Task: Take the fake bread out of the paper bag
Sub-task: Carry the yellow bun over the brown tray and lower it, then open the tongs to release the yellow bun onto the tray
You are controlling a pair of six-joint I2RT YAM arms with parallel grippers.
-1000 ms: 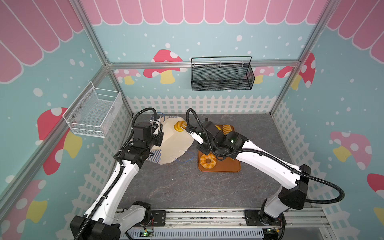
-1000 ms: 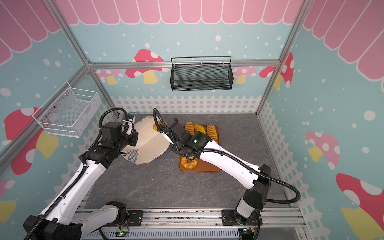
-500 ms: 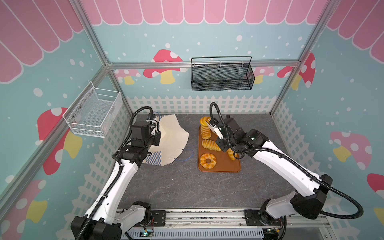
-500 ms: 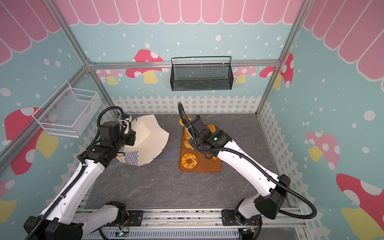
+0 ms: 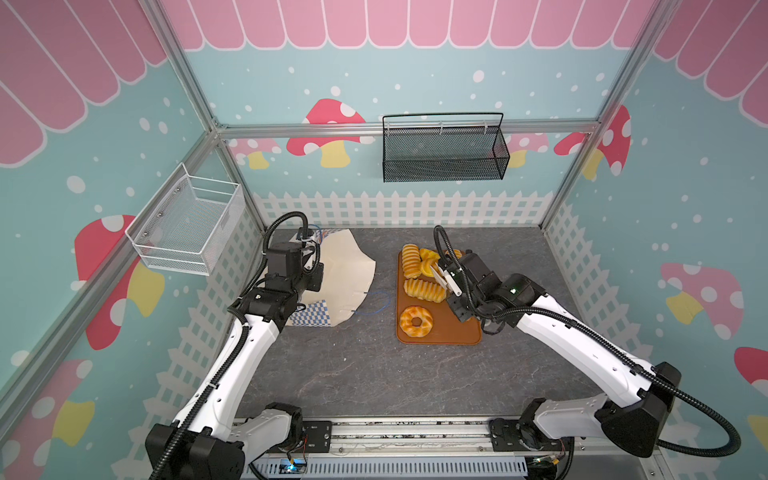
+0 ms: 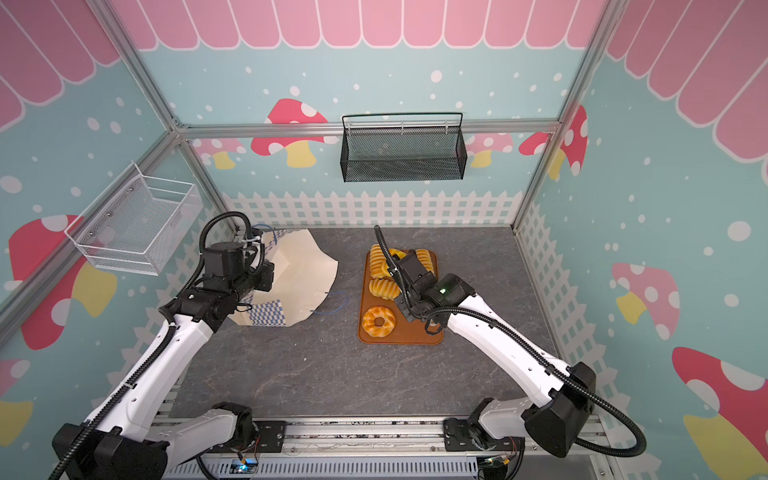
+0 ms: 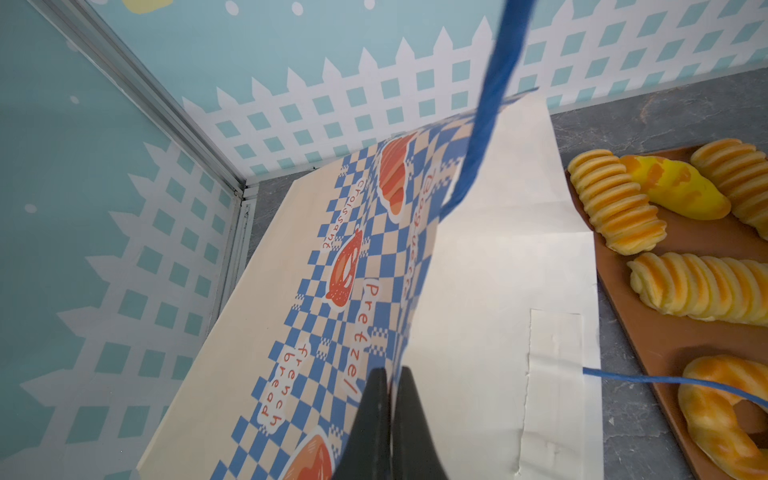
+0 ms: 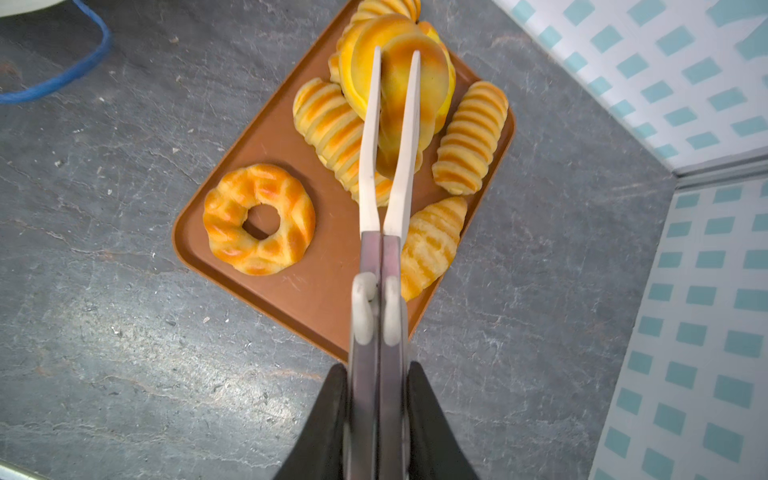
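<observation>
The robot's right gripper should next draw back and lower the tongs (image 8: 370,145) onto the bare patch between the doughnut and the croissant to release the bread, as loaves crowd the far end of the tray.
The cream paper bag (image 5: 345,270) lies tilted at the back left, its checkered band (image 7: 365,249) facing the wrist camera. My left gripper (image 7: 390,374) is shut on the bag's edge, and a blue cord handle (image 7: 486,104) hangs above it. My right gripper (image 8: 376,370) is shut on white tongs (image 8: 370,145). The tongs clamp a glossy yellow piece of fake bread (image 8: 399,95) above the far end of the brown tray (image 8: 299,291). On the tray lie a ring doughnut (image 8: 257,224), a croissant (image 8: 432,245) and ridged loaves (image 8: 469,137). The bag's inside is partly in view.
The bag's other blue handle (image 5: 374,305) trails on the grey floor between bag and tray (image 5: 444,332). A black mesh basket (image 5: 442,153) hangs on the back wall and a white wire basket (image 5: 187,228) on the left wall. White fence walls close in the floor.
My right arm swung from the bag's mouth over to the tray, carrying the bread in the tongs. The bag sagged flatter while my left gripper kept hold of it.
</observation>
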